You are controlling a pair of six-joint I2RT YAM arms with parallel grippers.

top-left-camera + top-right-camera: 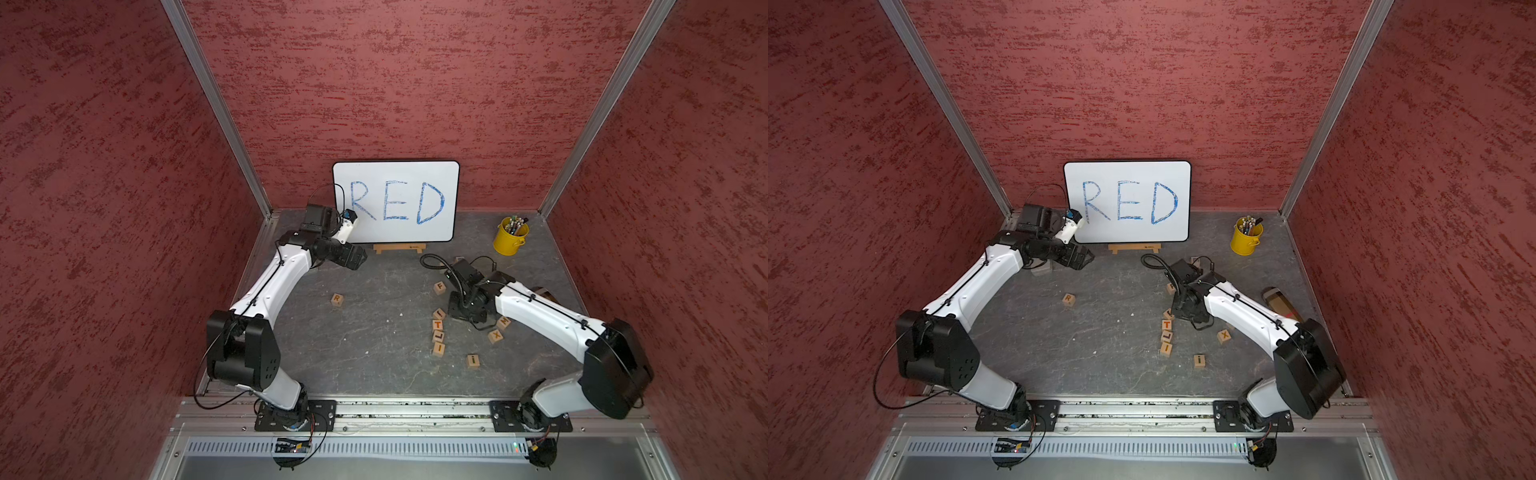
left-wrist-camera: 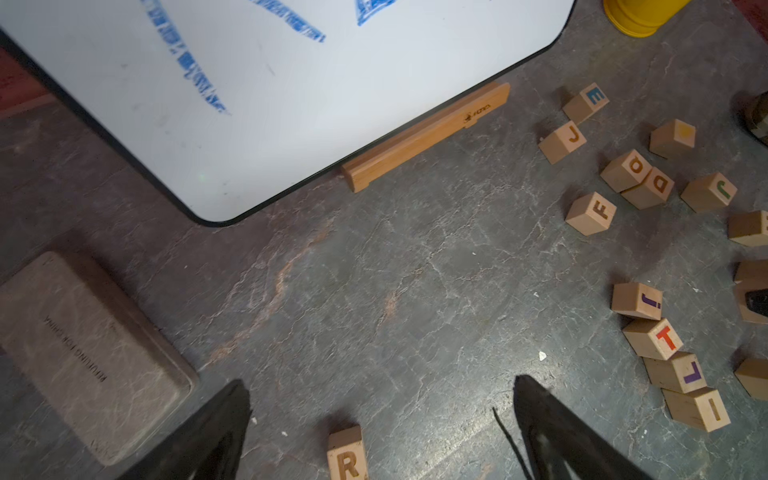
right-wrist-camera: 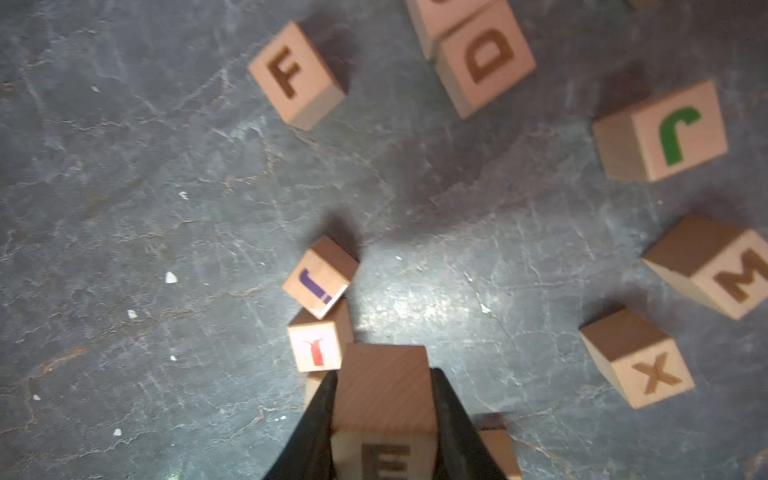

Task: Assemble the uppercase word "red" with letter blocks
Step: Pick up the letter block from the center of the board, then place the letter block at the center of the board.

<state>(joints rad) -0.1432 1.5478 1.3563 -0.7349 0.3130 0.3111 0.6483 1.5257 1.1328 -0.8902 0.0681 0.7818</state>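
Observation:
E follows R on the whiteboard, so my right gripper should next move toward the R block, lower and release the E block on the bare tabletop short of it.
In the right wrist view my right gripper is shut on the E block, with a black finger on each side of the cube. It holds the cube above the grey table, next to a block with a red letter. The D block lies further off, touching another cube; the left wrist view also shows the D block. The R block sits alone left of centre. My left gripper is open and empty, with the R block on the table below and between its fingers.
A whiteboard with a blue RED stands on a wooden stand at the back. A yellow pen cup is at back right. Other cubes F, T, X, M and i lie around my right gripper. A grey slab is at left.

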